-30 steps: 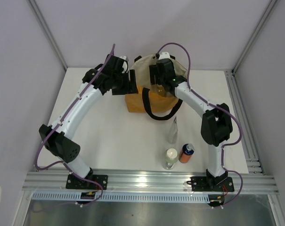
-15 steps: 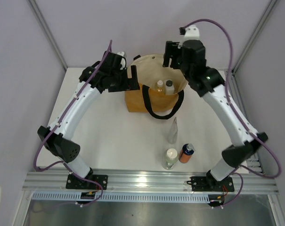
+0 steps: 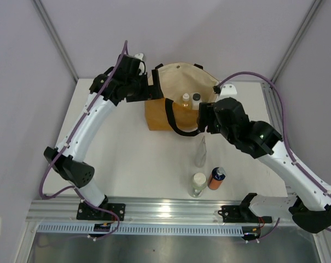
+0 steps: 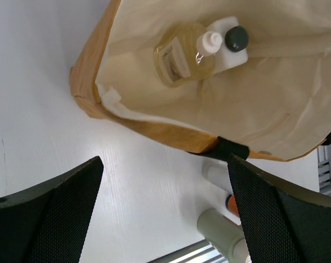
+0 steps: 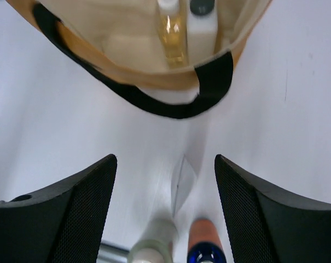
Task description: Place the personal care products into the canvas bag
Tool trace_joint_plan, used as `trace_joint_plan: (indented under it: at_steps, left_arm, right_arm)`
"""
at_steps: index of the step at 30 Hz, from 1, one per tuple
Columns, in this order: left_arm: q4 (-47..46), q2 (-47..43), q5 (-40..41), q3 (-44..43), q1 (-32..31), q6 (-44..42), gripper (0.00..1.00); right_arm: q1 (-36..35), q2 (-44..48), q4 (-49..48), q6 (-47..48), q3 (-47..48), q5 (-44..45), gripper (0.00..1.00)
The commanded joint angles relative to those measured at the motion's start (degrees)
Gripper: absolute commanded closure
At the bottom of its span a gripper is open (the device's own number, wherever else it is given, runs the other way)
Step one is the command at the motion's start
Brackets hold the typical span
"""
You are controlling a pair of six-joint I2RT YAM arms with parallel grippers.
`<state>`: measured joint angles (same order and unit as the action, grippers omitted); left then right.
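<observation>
I will lower my right gripper's open fingers back around the slim clear tube's flat end point(image 3: 203, 138) point(image 5: 178, 183), because that thin end points up below the gripper and back from it.
The canvas bag point(image 3: 160, 118) stands open at the table's back. Inside stand the rounded yellowish bottle point(image 3: 185, 99) and the small grey-capped bottle point(image 3: 196, 98), also seen in the left wrist view point(image 4: 181, 55) point(image 4: 236, 38) and the right wrist view point(image 5: 172, 44) point(image 5: 201, 27). The slim clear bottle point(image 3: 201, 152), clear white-capped bottle point(image 3: 198, 184) and orange dark-capped bottle point(image 3: 216, 178) stand on the table in front. My left gripper point(image 3: 153, 92) is open and empty at the bag's left rim. My right gripper point(image 3: 202, 118) is open and empty, above the bag's front right edge, with the slim bottle point(image 5: 181, 181) below it.
The bag's black loop handle point(image 3: 181, 131) hangs down its front onto the table. Metal frame rails run along the right edge point(image 3: 274, 126) and the near edge point(image 3: 170, 211). Grey walls close in the back and sides.
My right gripper left the yellowish bottle in the bag, rose behind it, then swung to the bag's front right, empty. My left gripper shifted slightly back.
</observation>
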<state>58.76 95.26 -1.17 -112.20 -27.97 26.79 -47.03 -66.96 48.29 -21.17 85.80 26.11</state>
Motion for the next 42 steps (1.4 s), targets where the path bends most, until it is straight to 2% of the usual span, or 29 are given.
trace_joint_plan:
  at_steps: [1, 8, 15, 22, 27, 31, 32, 34, 35, 36, 37, 42]
  left_arm:
    - [-0.67, 1.41, -0.06, -5.3, 0.54, 1.16, 0.01]
    - [-0.32, 2.03, 0.64, -4.52, 0.54, 1.43, 0.01]
    - [-0.14, 1.07, 0.91, -3.64, 0.54, 0.64, 0.01]
    - [-0.23, 0.8, 0.91, -2.41, 0.54, 0.72, 0.01]
    - [-0.23, 1.15, 0.91, -2.58, 0.54, 0.72, 0.01]
    - [-0.31, 1.15, 0.91, -2.58, 0.54, 0.72, 0.01]
    - [-0.32, 1.07, 0.91, -2.67, 0.54, 0.72, 0.01]
    - [-0.23, 1.15, 0.82, -2.58, 0.63, 0.72, 0.01]
    - [-0.23, 1.24, 0.82, -2.67, 0.54, 0.72, 0.01]
    - [-0.23, 1.24, 0.9, -2.67, 0.63, 0.64, 0.01]
    - [-0.14, 1.24, 0.91, -2.58, 0.63, 0.64, 0.01]
    - [-0.4, 1.07, 0.91, -2.85, 0.54, -0.07, 0.01]
  right_arm:
    - [-0.7, 0.16, 6.45, -5.63, -2.82, 0.87, 0.24]
    - [-0.79, -0.98, 6.46, -7.75, -8.19, -0.53, 0.34]
    - [-0.79, -1.95, 1.98, -9.77, -14.78, -8.88, 0.43]
    - [-0.61, -4.05, 2.33, -9.6, -16.8, -8.53, 0.44]
    - [1.14, -5.81, 3.64, -10.2, -16.9, -8.1, 0.54]
    - [2.29, -6.96, 3.65, -9.68, -16.8, -8.62, 0.56]
    - [2.46, -6.61, 3.39, -9.07, -16.81, -8.79, 0.58]
    - [2.73, -6.43, 2.6, -8.72, -16.63, -8.62, 0.71]
    - [2.99, -6.6, 2.68, -8.8, -16.46, -8.62, 0.79]
    - [3.17, -6.95, 2.68, -8.72, -16.28, -8.7, 0.96]
    - [3.52, -7.13, 2.77, -8.63, -15.93, -8.79, 1.0]
    - [3.52, -7.57, 5.74, -8.19, -11.19, -8.62, 1.0]
